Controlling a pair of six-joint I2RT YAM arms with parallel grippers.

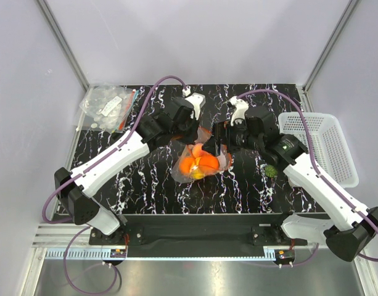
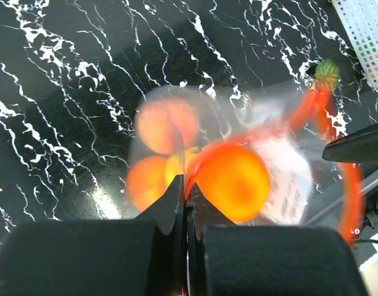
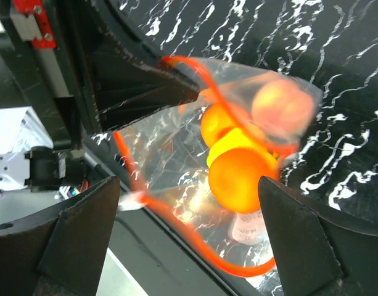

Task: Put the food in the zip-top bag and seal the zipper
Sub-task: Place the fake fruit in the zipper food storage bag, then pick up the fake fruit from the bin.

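Observation:
The robot's right gripper will next swing away from the bag and down into the white mesh basket, because the basket stands to its right in the top view.
The clear zip-top bag hangs over the middle of the black marble table. The food sits inside it: orange balls, a yellow one and a peach-pink one. My left gripper is shut on the red-orange zipper at the bag's mouth. The zipper curves apart, so the mouth gapes. My right gripper is open wide, its fingers by the bag's open mouth without touching it. A white label shows through the plastic.
A white mesh basket stands at the right edge. A pack of clear bags lies at the back left. A small green toy rests on the table by the right arm.

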